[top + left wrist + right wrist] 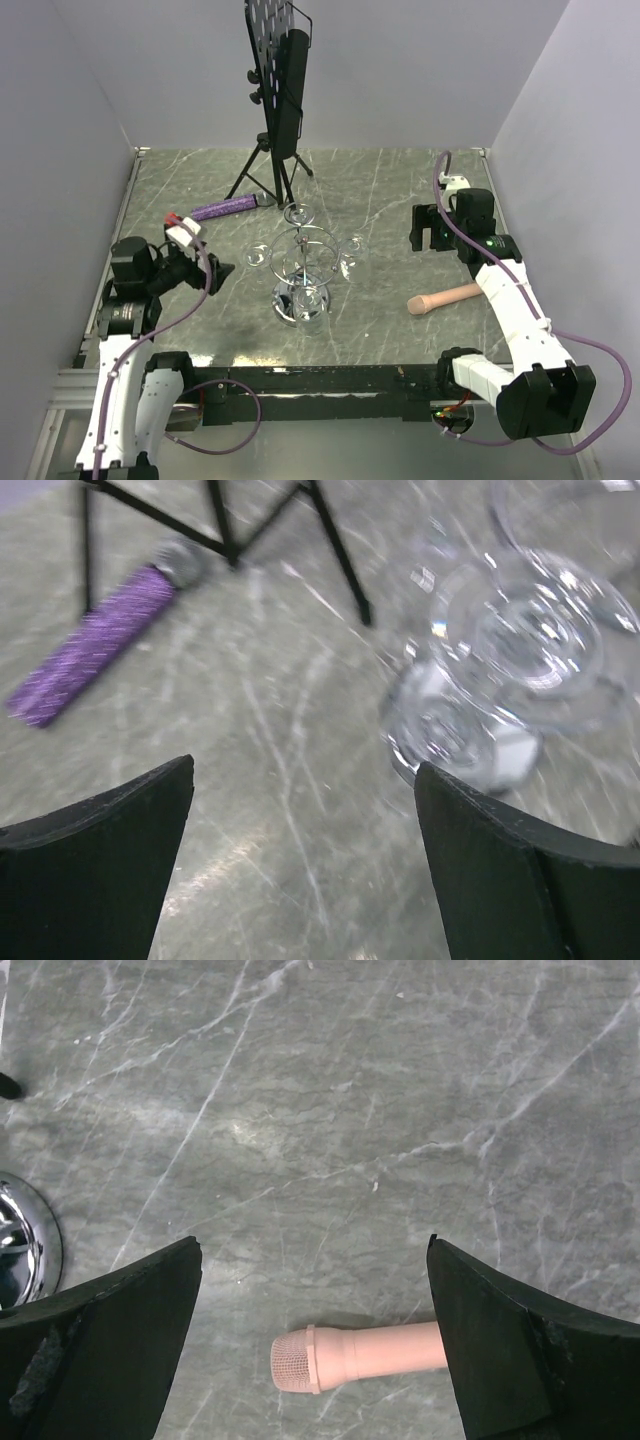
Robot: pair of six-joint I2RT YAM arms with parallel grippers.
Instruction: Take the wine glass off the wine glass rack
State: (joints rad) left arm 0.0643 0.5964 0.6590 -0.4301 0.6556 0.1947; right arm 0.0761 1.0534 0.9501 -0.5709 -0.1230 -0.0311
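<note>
The wine glass hangs upside down, so I will move my left gripper to the right in the top view, tilt it level and bring it under the round foot of the nearest wine glass [525, 642].
The chrome wine glass rack [301, 262] stands mid-table on a round shiny base [292, 308], with clear wine glasses hanging upside down from its wire arms. One wine glass [257, 257] hangs on the left side, others at the back [297, 213] and right [352, 243]. My left gripper [223, 272] is open and empty, just left of the left glass. In the blurred left wrist view, glasses [535, 640] show ahead and to the right of the open gripper [302, 780]. My right gripper [424, 232] is open and empty, well right of the rack. The base's edge [22, 1245] shows left of the open right gripper [313, 1260].
A black music stand on a tripod [272, 120] stands behind the rack. A purple microphone [225, 208] lies at the back left and also shows in the left wrist view [95, 645]. A pink microphone [445, 298] lies right of the rack, below my right gripper [360, 1352].
</note>
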